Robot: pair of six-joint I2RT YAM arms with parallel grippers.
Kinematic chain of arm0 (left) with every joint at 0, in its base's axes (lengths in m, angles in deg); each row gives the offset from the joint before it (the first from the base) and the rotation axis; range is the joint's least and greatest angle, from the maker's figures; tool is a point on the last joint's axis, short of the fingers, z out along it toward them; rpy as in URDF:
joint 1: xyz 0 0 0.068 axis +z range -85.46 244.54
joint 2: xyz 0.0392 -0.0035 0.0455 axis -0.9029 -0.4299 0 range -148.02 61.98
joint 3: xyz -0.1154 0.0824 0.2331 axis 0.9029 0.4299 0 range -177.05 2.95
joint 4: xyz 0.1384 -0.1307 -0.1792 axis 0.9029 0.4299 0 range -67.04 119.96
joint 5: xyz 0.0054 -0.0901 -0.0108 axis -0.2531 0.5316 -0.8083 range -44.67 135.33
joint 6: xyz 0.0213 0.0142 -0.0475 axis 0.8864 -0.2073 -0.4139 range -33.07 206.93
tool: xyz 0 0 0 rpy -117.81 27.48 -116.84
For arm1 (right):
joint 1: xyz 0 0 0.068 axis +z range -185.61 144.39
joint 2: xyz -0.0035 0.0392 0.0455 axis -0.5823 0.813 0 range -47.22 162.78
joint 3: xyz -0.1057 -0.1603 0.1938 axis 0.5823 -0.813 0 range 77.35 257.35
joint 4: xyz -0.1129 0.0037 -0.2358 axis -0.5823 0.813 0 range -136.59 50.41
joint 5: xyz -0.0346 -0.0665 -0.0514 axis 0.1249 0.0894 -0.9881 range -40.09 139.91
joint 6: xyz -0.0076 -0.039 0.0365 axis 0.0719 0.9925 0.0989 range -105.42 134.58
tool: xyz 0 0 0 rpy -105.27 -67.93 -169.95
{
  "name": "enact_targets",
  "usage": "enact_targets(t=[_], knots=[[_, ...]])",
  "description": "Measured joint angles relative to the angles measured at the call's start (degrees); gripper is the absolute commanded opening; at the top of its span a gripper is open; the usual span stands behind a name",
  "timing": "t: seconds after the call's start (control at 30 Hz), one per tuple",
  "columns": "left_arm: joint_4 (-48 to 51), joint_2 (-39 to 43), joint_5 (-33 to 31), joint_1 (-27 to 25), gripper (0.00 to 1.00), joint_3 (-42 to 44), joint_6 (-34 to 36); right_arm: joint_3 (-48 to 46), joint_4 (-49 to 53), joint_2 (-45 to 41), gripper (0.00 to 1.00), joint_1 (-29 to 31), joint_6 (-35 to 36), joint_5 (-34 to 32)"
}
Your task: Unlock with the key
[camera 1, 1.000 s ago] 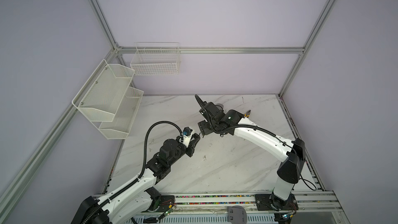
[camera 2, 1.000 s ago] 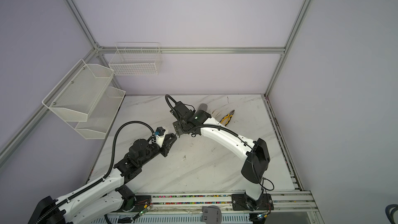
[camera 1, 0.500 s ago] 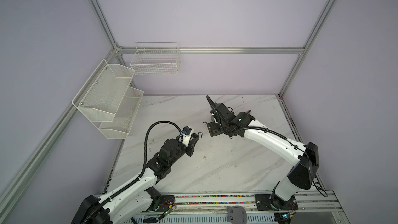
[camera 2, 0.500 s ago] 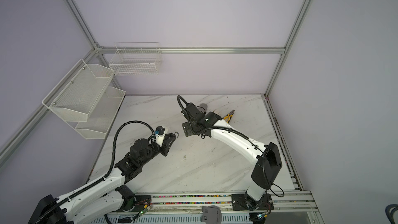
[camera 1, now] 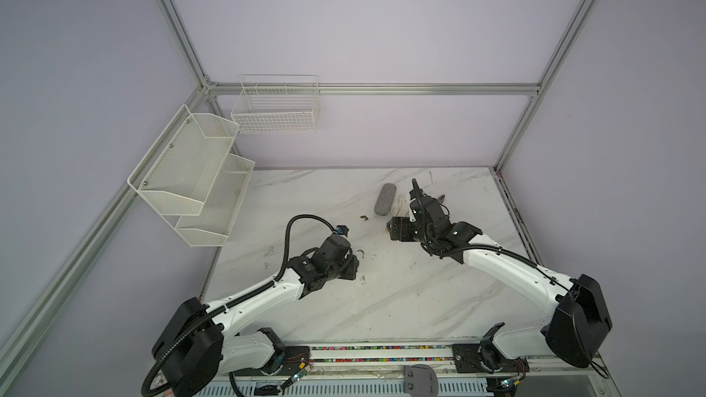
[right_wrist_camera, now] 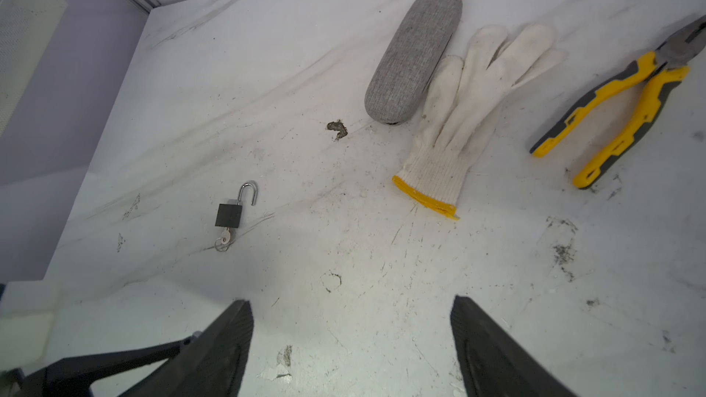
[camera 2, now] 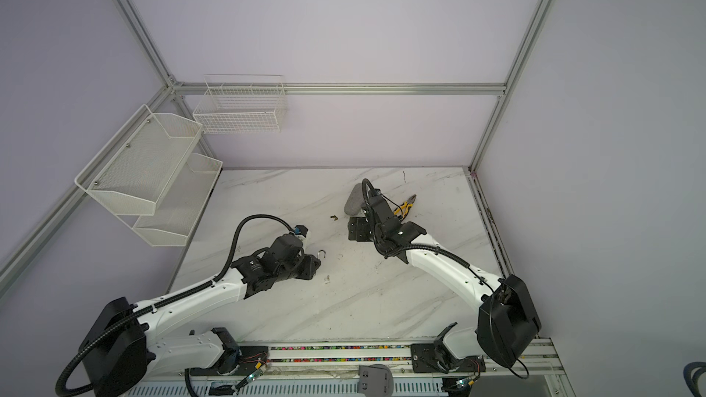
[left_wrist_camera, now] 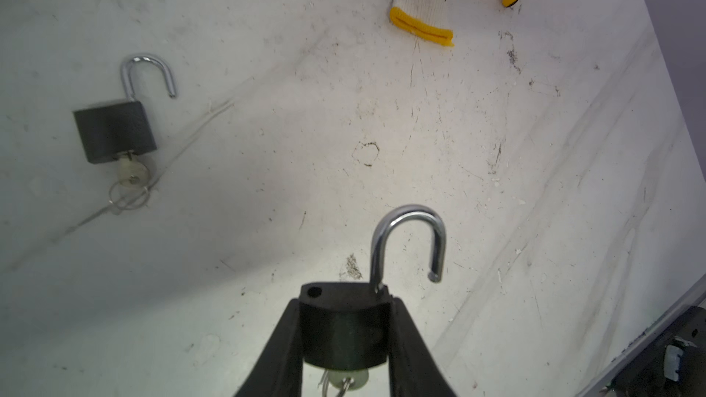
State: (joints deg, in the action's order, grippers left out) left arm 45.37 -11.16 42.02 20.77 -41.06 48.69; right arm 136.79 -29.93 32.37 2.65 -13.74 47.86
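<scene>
The padlock's silver shackle already stands swung open, so my left gripper should next go down to the bare tabletop short of the glove's yellow cuff and let go of the padlock.
My left gripper is shut on the body of a black padlock. Its silver shackle stands swung open, and the key sits in the keyhole with its ring hanging. In both top views this shackle pokes out beside the left gripper. A second black padlock, also open with a key in it, lies flat on the table. My right gripper hangs open and empty to the right, apart from both padlocks.
A grey glasses case, a white glove with a yellow cuff and yellow-handled pliers lie behind the right gripper. A white wire basket and mesh shelves hang on the walls at back left.
The right arm has drawn back to the right, away from the left gripper, and its jaws have widened. The left arm has moved down with the padlock.
</scene>
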Motion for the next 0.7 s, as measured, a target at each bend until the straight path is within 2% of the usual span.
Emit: enact_targets(t=[0.13,0.27,0.47,0.7], knots=[[3.37,-7.15,-0.72,-3.06,0.00,-4.92,-5.33,-3.56,-2.67,-1.03,0.85,-3.02,-2.34,1.95],[5.01,-13.99,-2.12,-3.78,0.00,-8.55,-8.76,-5.09,-4.90,-2.01,0.85,-5.51,-3.19,3.19],[7.67,-22.23,-4.39,-3.78,0.00,-13.70,-10.71,-7.32,-7.08,-2.54,0.85,-7.45,-3.58,4.94],[8.74,-27.87,-5.42,-3.78,0.00,-19.37,-10.73,-8.31,-8.22,-2.54,0.85,-8.24,-3.58,6.03]])
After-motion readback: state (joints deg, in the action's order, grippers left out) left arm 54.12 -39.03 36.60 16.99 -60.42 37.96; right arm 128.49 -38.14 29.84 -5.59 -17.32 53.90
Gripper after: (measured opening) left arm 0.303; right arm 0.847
